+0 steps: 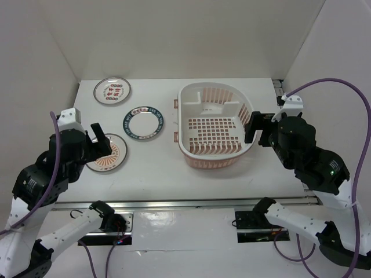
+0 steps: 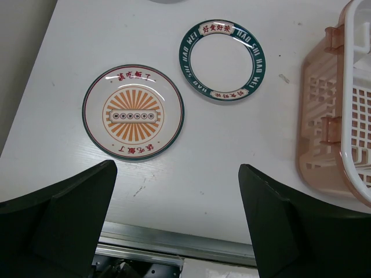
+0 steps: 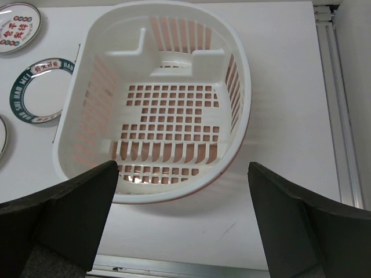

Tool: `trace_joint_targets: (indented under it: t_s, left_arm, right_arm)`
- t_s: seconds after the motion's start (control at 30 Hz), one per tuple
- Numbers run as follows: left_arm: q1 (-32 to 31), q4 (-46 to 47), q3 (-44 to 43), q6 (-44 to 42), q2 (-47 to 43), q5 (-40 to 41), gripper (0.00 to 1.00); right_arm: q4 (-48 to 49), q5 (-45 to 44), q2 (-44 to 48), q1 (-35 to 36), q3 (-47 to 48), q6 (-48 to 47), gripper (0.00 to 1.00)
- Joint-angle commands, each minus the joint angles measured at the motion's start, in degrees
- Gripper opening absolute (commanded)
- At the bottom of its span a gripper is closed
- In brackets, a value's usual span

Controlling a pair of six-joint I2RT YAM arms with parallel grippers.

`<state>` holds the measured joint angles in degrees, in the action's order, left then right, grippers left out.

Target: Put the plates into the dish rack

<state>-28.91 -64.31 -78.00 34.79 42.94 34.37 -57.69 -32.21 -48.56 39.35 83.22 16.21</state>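
Note:
The motif plate lies below my left gripper and outward of it. I will next move my left gripper outward, turning and lowering it onto the near rim of the motif plate (image 1: 99,100).
Three plates lie on the white table left of the dish rack (image 1: 211,162). The white plate with red-green motifs (image 1: 113,91) is at the back left. The dark-blue-rimmed plate (image 1: 143,123) lies in the middle. The orange-striped plate (image 1: 113,159) lies nearest, partly under my left gripper (image 1: 99,142). In the left wrist view that gripper (image 2: 177,220) is open and empty, above the table's front edge, with the striped plate (image 2: 133,112) and blue-rimmed plate (image 2: 222,60) ahead. My right gripper (image 1: 259,124) is open and empty at the rack's right end. In the right wrist view it (image 3: 182,220) hovers near the rim (image 3: 243,75). The rack holds nothing.
A metal rail (image 1: 185,204) runs along the table's front edge. White walls enclose the table on the left, back and right. A second rail (image 3: 336,104) runs along the table's right side. The rack's pink outer wall (image 2: 324,116) shows at the right of the left wrist view.

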Motion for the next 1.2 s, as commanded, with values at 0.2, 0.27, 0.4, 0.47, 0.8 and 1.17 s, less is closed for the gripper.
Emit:
trace_joint_targets:
  t_s: [0.2, 0.27, 0.4, 0.47, 0.8, 1.17]
  left_arm:
    - [0.2, 6.0, 4.3, -3.2, 0.2, -4.5, 1.0]
    - [0.2, 11.7, 6.4, -3.8, 1.1, -8.4, 1.0]
    - [0.2, 20.6, 6.9, -1.1, 9.6, -12.5, 1.0]
    - [1.4, 25.3, 6.9, 0.1, 12.2, -12.5, 1.0]
    - [37.7, 49.5, 5.4, 10.1, 34.1, -42.8, 1.0]
    - [50.1, 69.6, 0.2, 19.6, 64.1, -56.0, 0.97]
  right_arm:
    - [6.5, 4.9, 2.7, 0.0, -2.5, -1.0, 1.0]
    - [10.1, 7.3, 2.7, 0.0, -6.1, -2.2, 1.0]
    - [22.9, 16.2, 0.1, 0.0, -11.1, -4.4, 1.0]
    - [25.6, 17.7, -1.6, 0.0, -11.1, -4.4, 1.0]
    - [31.9, 24.9, -3.0, 0.0, -9.9, -3.2, 1.0]
    - [32.4, 32.5, -3.1, 0.0, -13.3, -3.2, 1.0]
